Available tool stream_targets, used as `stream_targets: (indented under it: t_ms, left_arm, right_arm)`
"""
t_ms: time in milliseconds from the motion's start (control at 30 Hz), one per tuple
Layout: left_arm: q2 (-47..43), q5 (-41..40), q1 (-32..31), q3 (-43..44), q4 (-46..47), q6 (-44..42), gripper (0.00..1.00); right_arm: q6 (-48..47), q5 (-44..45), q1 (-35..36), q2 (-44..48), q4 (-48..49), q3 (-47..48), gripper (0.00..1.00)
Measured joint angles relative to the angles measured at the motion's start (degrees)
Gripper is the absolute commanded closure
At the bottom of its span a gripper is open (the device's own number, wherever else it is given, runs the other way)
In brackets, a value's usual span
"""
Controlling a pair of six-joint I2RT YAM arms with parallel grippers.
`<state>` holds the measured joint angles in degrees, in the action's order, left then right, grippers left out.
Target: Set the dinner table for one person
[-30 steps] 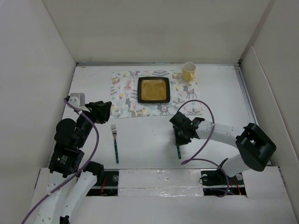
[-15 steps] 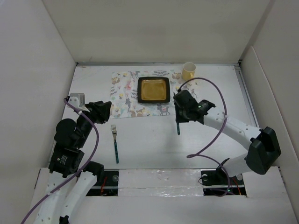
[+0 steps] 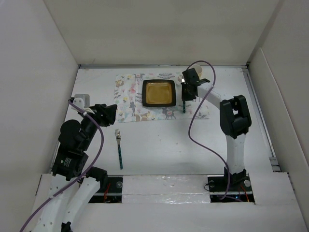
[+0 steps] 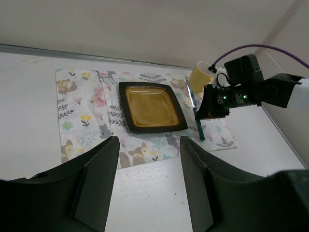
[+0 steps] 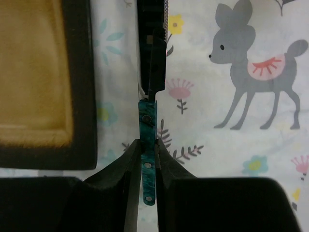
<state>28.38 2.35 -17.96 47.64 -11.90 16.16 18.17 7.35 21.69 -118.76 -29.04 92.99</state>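
The right gripper lowers the knife next, then releases the knife's teal handle onto the animal-print mat [image 3: 128, 99].
My right gripper [image 3: 185, 94] is shut on the teal handle of a knife [image 5: 147, 126]. It holds the knife lengthwise just right of the black square plate [image 3: 158, 93], over the animal-print mat [image 3: 128, 99]. The left wrist view shows the knife [image 4: 195, 113] tilted, its teal end down at the mat. My left gripper [image 3: 107, 112] hovers open and empty over the white dinner table [image 3: 154, 140], at its left. A teal-handled fork [image 3: 119, 149] lies on the table near it. A yellow cup [image 4: 199, 76] stands behind the right gripper.
White walls close in the table on three sides. A small grey block [image 3: 80, 101] sits on the wrist of my left arm. The right arm's purple cable [image 3: 195, 113] loops over the mat's right end.
My right arm has carried the knife from the near middle of the table out to the mat, beside the plate's right edge. The left arm has barely shifted.
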Motion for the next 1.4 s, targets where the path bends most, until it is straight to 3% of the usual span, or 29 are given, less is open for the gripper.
stream_targets:
  t_ms: [267, 333, 433, 467, 700, 800, 833, 867, 900, 933, 1000, 1100, 1233, 1300, 1400]
  left_arm:
    - [0.7, -0.4, 0.0, 0.0, 0.0, 0.0, 0.49]
    - [1.1, -0.6, 0.0, 0.0, 0.0, 0.0, 0.49]
    - [1.5, -0.9, 0.0, 0.0, 0.0, 0.0, 0.49]
    - [1.6, -1.0, 0.0, 0.0, 0.0, 0.0, 0.49]
    - [3.5, -3.8, 0.0, 0.0, 0.0, 0.1, 0.52]
    - [6.1, -5.7, 0.0, 0.0, -0.2, 0.3, 0.61]
    - [6.6, -6.0, 0.0, 0.0, -0.1, 0.4, 0.68]
    - [8.7, -7.0, 0.0, 0.0, -0.3, 0.7, 0.68]
    - [10.4, -7.4, 0.0, 0.2, -1.0, 1.0, 0.81]
    - [12.4, -7.8, 0.0, 0.5, -1.9, 1.6, 0.88]
    - [16.1, -8.2, 0.0, 1.4, -4.3, 2.4, 1.00]
    - [22.0, -8.0, -0.2, 2.8, -9.5, 3.8, 1.00]
    - [27.2, -7.8, -0.9, 6.9, -18.6, 6.6, 0.75]
    - [28.7, -7.3, -1.1, 9.0, -21.9, 7.9, 0.67]
    - [31.2, -6.4, -1.1, 11.0, -26.6, 9.9, 0.64]
  right_arm:
    - [0.0, -4.4, -3.6, -4.9, 0.1, 1.5, 1.00]
    - [0.1, -5.0, -4.1, -5.0, 0.5, 1.5, 0.95]
    - [0.2, -5.3, -4.3, -5.0, 0.9, 1.5, 0.79]
    - [0.2, -5.3, -4.3, -5.0, 1.0, 1.4, 0.70]
    - [0.0, -6.3, -3.5, -0.8, 2.1, -1.7, 0.48]
    - [-0.5, -7.7, -2.4, 6.8, 3.4, -6.2, 0.49]
    - [-0.5, -7.9, -1.9, 9.8, 4.6, -8.1, 0.67]
    - [-0.5, -7.8, -1.2, 13.4, 5.9, -10.5, 0.81]
    - [-0.7, -7.8, -0.3, 17.7, 7.9, -13.5, 0.93]
    - [-0.7, -7.6, 0.6, 22.1, 10.0, -16.7, 1.00]
    - [-0.6, -6.9, 3.0, 30.4, 13.5, -23.0, 1.00]
    - [0.2, -6.5, 7.1, 40.3, 19.3, -32.1, 1.00]
    - [1.9, -6.2, 11.6, 47.8, 23.3, -42.6, 0.94]
    - [2.5, -6.2, 12.5, 49.6, 23.5, -45.9, 0.88]
    - [3.1, -6.1, 13.1, 52.6, 23.5, -49.1, 0.81]
